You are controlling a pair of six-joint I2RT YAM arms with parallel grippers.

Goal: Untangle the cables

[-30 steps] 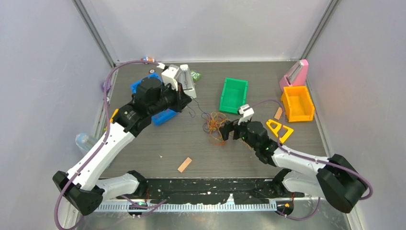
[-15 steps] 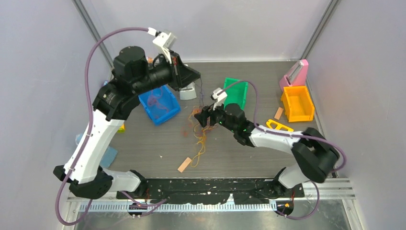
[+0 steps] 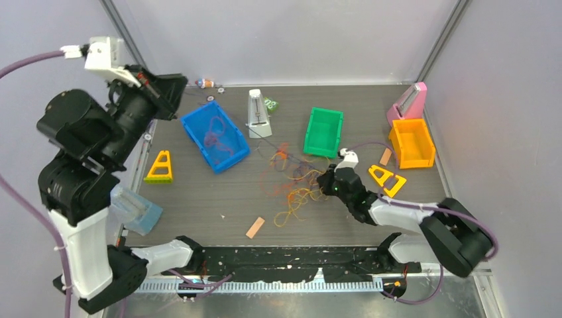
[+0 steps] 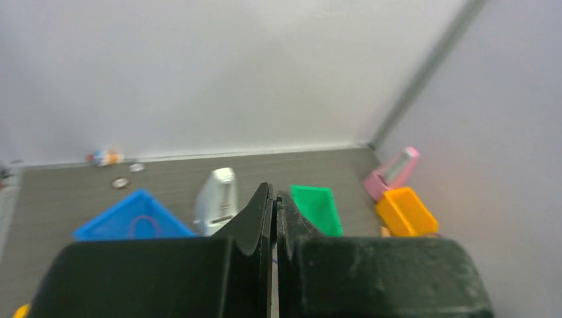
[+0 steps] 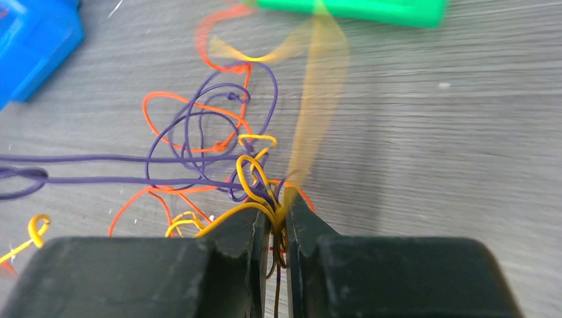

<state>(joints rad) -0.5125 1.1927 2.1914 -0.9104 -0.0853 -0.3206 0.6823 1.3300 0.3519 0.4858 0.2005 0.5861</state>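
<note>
A yellow triangle is to the right of the robot's right gripper in the top view. The right gripper will drag the yellow cables there, along with purple and orange cables tangled in them, and release.
The cables (image 3: 291, 180) lie as a loose tangle of orange, yellow and dark purple threads on the middle of the table. My right gripper (image 3: 323, 181) is low at the tangle's right edge. Its jaws are shut on a bunch of yellow strands (image 5: 262, 192), as the right wrist view shows at the gripper (image 5: 277, 204). Purple cables (image 5: 99, 159) run taut to the left. My left gripper (image 3: 177, 87) is raised high at the back left. In the left wrist view this gripper (image 4: 274, 197) is shut, with a sliver of purple cable between the jaws.
A blue bin (image 3: 199, 111) holding a pinkish loop sits back left, beside a white metronome (image 3: 257, 112). A green bin (image 3: 323, 131), orange bin (image 3: 411, 142) and pink block (image 3: 407, 103) stand to the right. Yellow triangles (image 3: 160, 167) (image 3: 388, 179), a wooden stick (image 3: 255, 227) and a clear box (image 3: 136, 209) lie around.
The left arm swung up and away to the back left, staying shut. The right gripper moved down and closed on yellow strands. The tangle spread out.
</note>
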